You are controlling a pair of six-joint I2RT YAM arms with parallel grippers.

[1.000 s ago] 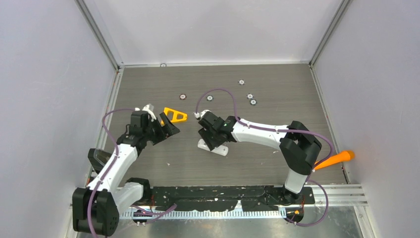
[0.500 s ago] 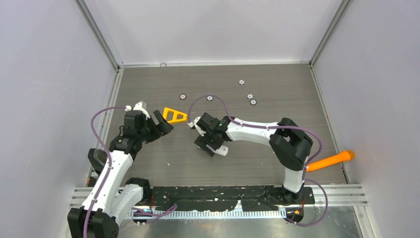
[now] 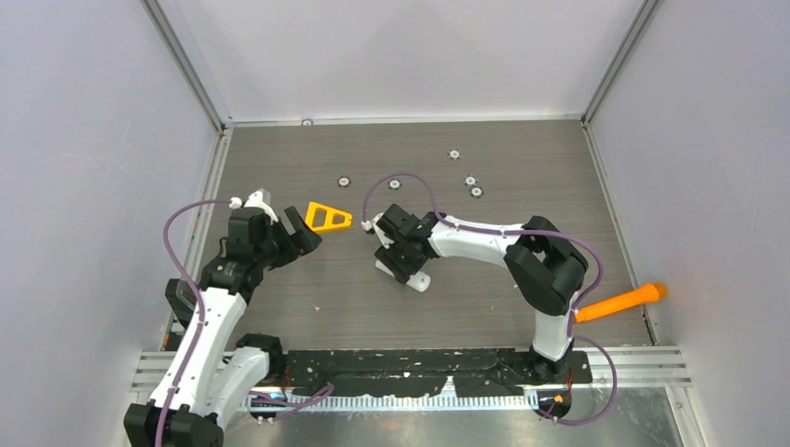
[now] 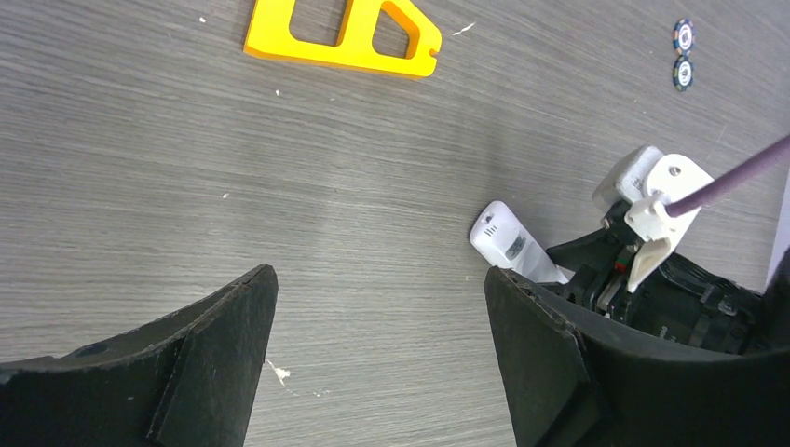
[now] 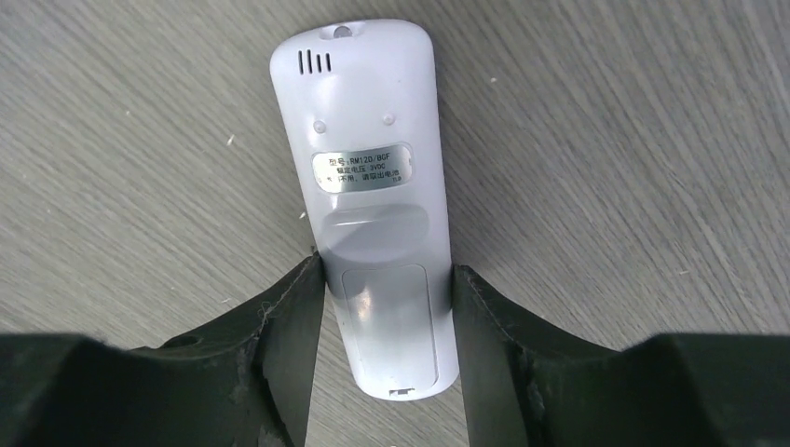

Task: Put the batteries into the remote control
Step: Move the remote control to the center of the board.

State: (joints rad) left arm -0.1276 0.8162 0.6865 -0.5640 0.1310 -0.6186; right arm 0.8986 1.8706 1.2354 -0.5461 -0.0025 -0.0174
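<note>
My right gripper holds the remote [image 4: 508, 244], and bare tabletop lies to its right in the top view. It needs to turn and move outward toward the round discs to let the remote go there.
The remote control [image 5: 368, 112] is a slim white bar lying on the table with its plain back up, label and closed battery cover showing. My right gripper [image 5: 387, 268] is shut on its lower half, one finger pressed against each long side. From above, the gripper [image 3: 399, 256] covers most of the remote, and one white end [image 3: 416, 280] sticks out. My left gripper [image 4: 377, 298] is open and empty over bare table, left of the remote [image 4: 508, 244]; from above it sits at the left [image 3: 303, 240]. The batteries are not in view.
A flat yellow triangle [image 3: 328, 217] lies just beyond the left gripper and also shows in the left wrist view [image 4: 345, 33]. Several small round discs [image 3: 470, 184] lie at the back. A big orange carrot-shaped stick [image 3: 622, 301] lies by the right wall.
My left arm has drawn back to the left, away from the remote. My right gripper has come down onto the remote, turning a little.
</note>
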